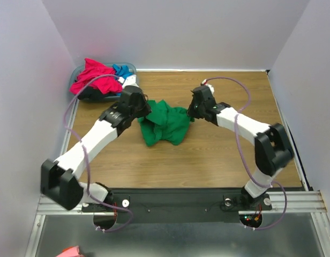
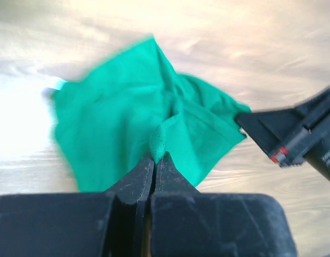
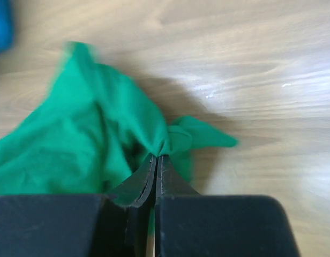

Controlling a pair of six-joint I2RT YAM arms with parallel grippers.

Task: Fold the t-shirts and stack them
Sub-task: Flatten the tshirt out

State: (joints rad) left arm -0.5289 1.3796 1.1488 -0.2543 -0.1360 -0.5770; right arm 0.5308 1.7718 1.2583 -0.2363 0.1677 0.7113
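Observation:
Next, my left gripper carries its fold up, away from the right gripper, since the t-shirt hangs bunched. Then it lowers the fold toward the tabletop near the basin and releases it while still above the tabletop.
A bright green t-shirt [image 1: 165, 126] hangs bunched over the middle of the wooden table, held between both grippers. My left gripper [image 1: 148, 111] is shut on a fold of the green t-shirt [image 2: 122, 118] at its left edge. My right gripper [image 1: 190, 113] is shut on the green t-shirt [image 3: 90, 139] at its right edge. A magenta-pink t-shirt [image 1: 92, 75], a bright blue t-shirt [image 1: 122, 71] and a black t-shirt [image 1: 91, 93] lie heaped in the basin at the back left.
The translucent blue plastic basin [image 1: 130, 66] stands in the back left corner. White walls enclose the table on the left, back and right. The right gripper's black body [image 2: 293, 134] shows in the left wrist view.

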